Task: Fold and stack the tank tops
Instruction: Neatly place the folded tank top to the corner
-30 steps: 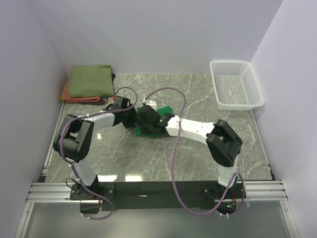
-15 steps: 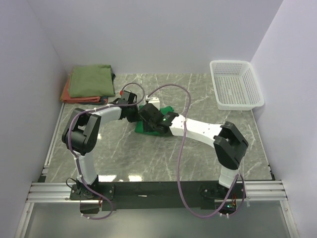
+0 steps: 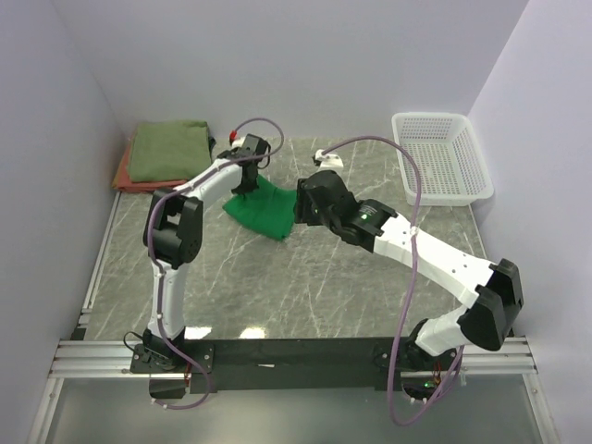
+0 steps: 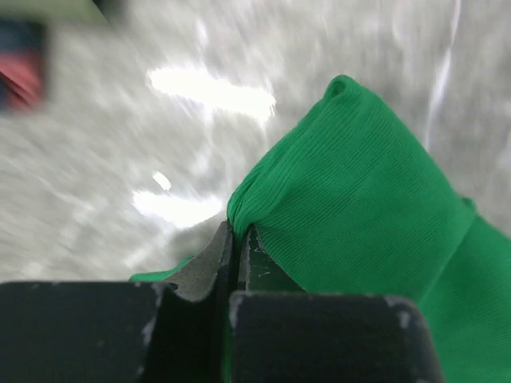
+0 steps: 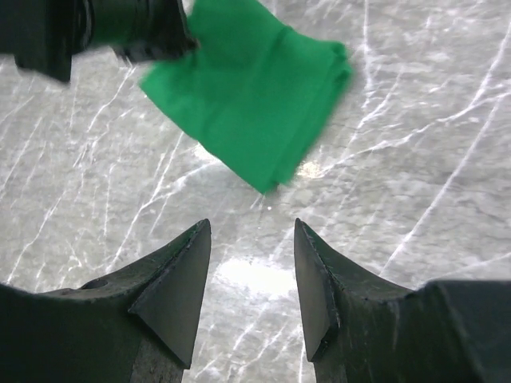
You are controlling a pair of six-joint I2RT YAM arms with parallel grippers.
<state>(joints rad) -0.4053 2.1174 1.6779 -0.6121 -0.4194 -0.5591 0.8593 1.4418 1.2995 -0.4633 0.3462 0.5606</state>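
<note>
My left gripper lifts outward and to the left in the top view next, then releases over the olive tank top (image 3: 169,151) (image 4: 57,9), because the folded stack lies there.
The bright green tank top (image 3: 262,209) is folded and hangs by one edge from my left gripper (image 3: 244,183), a little above the table. In the left wrist view that gripper (image 4: 238,233) is shut on a fold of the green cloth (image 4: 359,183). My right gripper (image 3: 300,207) stands just right of the green top, open and empty. The right wrist view shows its gripper (image 5: 251,231) above bare marble, with the green top (image 5: 247,88) ahead of it. The olive tank top (image 3: 168,150) lies folded on the rust-red one (image 3: 124,173) at the back left.
A white mesh basket (image 3: 441,157) stands at the back right against the wall. White walls close in the marble table (image 3: 305,287) on both sides and behind. The left arm's head (image 5: 120,28) shows at the top left of the right wrist view.
My left gripper shut on the green top and carried it up and toward the back left. My right gripper drew away from it to the right and stayed open.
</note>
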